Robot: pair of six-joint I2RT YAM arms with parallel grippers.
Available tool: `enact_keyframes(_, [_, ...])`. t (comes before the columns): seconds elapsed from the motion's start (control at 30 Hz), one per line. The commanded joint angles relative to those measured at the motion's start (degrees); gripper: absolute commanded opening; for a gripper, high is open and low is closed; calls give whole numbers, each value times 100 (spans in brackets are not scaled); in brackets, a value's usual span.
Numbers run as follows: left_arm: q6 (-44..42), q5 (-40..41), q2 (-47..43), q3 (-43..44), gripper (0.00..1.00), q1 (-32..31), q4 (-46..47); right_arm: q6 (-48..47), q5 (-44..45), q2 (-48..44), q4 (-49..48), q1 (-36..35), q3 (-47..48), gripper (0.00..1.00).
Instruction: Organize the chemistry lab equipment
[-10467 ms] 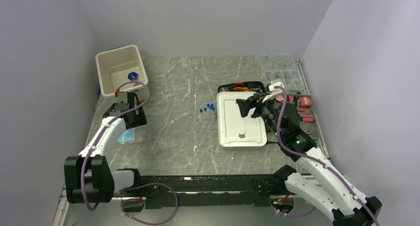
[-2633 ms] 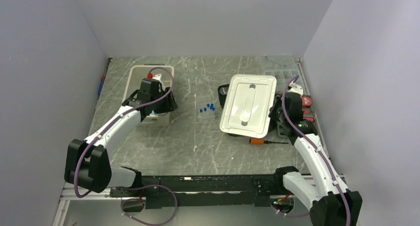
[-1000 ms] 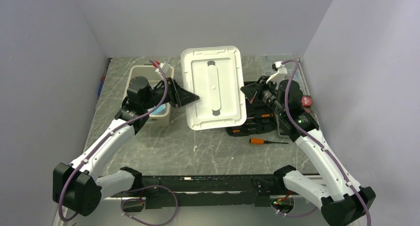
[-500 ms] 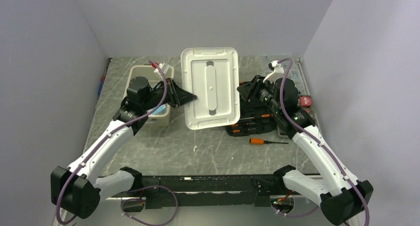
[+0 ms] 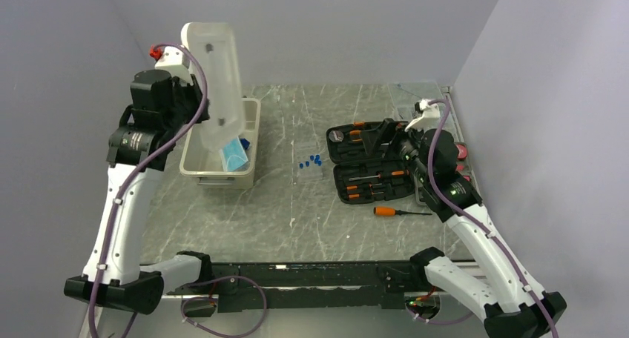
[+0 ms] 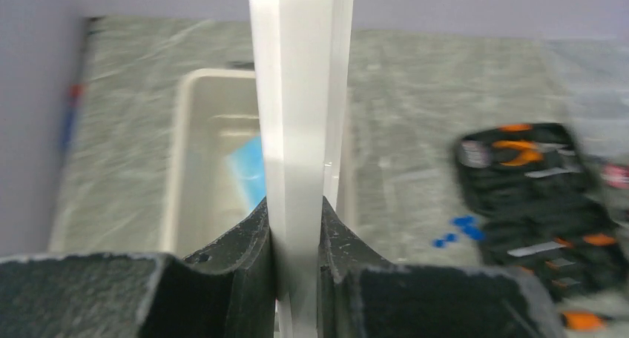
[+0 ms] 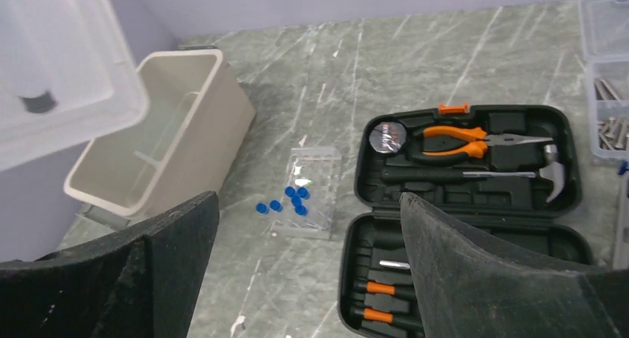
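Note:
Next, my left gripper will turn the upright lid flat, then lower it across the rim of the uncovered cream bin.
My left gripper [image 5: 196, 116] [image 6: 297, 227] is raised high at the left and is shut on the edge of a white lid [image 5: 215, 75] [image 6: 300, 93]. The lid stands upright over the cream bin [image 5: 194, 160] [image 6: 185, 175]. A light-blue face mask [image 5: 236, 156] [image 6: 248, 167] lies inside the bin. Several tiny blue caps [image 5: 310, 161] [image 7: 285, 201] sit mid-table by the flat clear rack [image 7: 311, 175]. My right gripper [image 5: 382, 136] [image 7: 309, 204] hovers above the black tool case, open wide and holding nothing.
An open black case of orange-handled tools [image 5: 371, 164] [image 7: 475, 182] lies right of the caps. A loose orange screwdriver [image 5: 389, 211] lies in front of it. A clear parts box [image 5: 424, 104] [image 7: 604, 56] sits at the back right.
The right gripper opened and let go of the lid, then drew back over the tool case. The left arm swung the lid up and left, from mid-table to upright over the bin.

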State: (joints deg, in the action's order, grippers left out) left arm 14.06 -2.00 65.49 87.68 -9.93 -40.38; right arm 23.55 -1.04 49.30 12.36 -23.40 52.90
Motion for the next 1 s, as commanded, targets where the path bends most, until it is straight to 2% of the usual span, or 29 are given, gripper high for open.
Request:
enact_keyframes(0.0, [-1037, 2404, 371, 644, 0, 61, -1468, -319, 381, -204, -96, 3, -219, 93])
enact_keyframes(0.1, [-1214, 3368, 779, 1090, 0, 62, -1982, -407, 426, -287, -110, 10, -341, 94])
enact_keyframes(0.23, [-1316, 4238, 1081, 1236, 0, 13, -2132, -473, 386, -368, -154, 10, -465, 95])
enact_keyframes(0.43, [-1747, 5738, 1724, 1385, 0, -529, -2186, -535, 349, -484, -228, 11, -584, 95])
enact_keyframes(0.5, [-1703, 5862, 1848, 1588, 0, -653, -2239, -540, 324, -507, -262, 9, -625, 96])
enact_keyframes(0.63, [-1611, 5276, 1934, 2036, 0, -812, -2257, -549, 331, -511, -319, 6, -699, 96])
enact_keyframes(0.7, [-1594, 5272, 1985, 2201, 0, -868, -2348, -551, 332, -476, -322, 10, -711, 96])
enact_keyframes(0.77, [-1782, 5584, 1990, 2201, 0, -911, -2221, -549, 313, -453, -326, 11, -706, 96])
enact_keyframes(0.97, [-3101, 6595, 1830, 1223, 0, -940, -1032, -543, 289, -454, -375, 8, -755, 96])
